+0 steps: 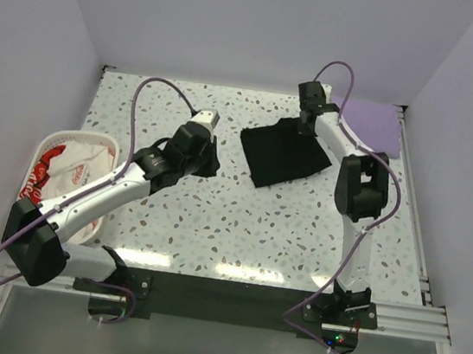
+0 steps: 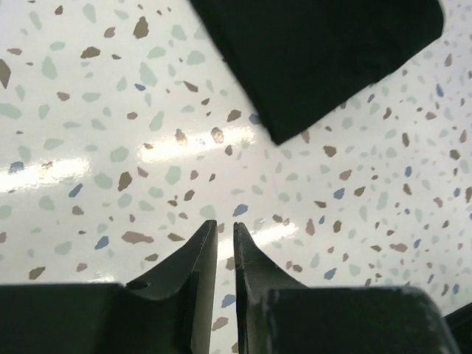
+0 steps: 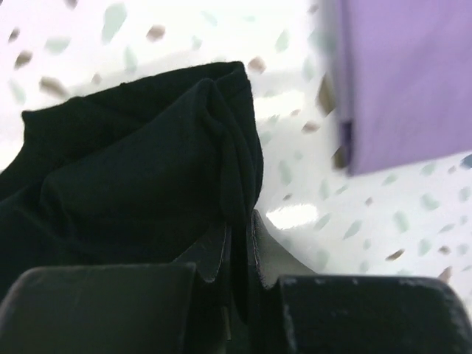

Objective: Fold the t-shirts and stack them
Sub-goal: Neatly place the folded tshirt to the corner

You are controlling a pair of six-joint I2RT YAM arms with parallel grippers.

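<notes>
The lavender t-shirt (image 1: 367, 124) is already folded, so I will lift my right gripper with the black t-shirt (image 1: 281, 154), carry it outward over the lavender one and let go of it there.
The black t-shirt (image 1: 281, 154) lies folded in the middle of the table. My right gripper (image 1: 303, 123) is at its far edge, shut on a pinched fold of the black fabric (image 3: 147, 169). The lavender t-shirt (image 1: 367, 124) lies folded at the back right and also shows in the right wrist view (image 3: 409, 74). The white t-shirt with red lettering (image 1: 63, 167) lies in the basket at the left. My left gripper (image 2: 225, 232) is slightly open and empty above bare table, left of the black shirt's corner (image 2: 317, 59).
The white slotted plastic basket (image 1: 109, 147) stands at the left table edge, under my left arm. White walls close in the table on three sides. A metal rail (image 1: 415, 209) runs along the right edge.
</notes>
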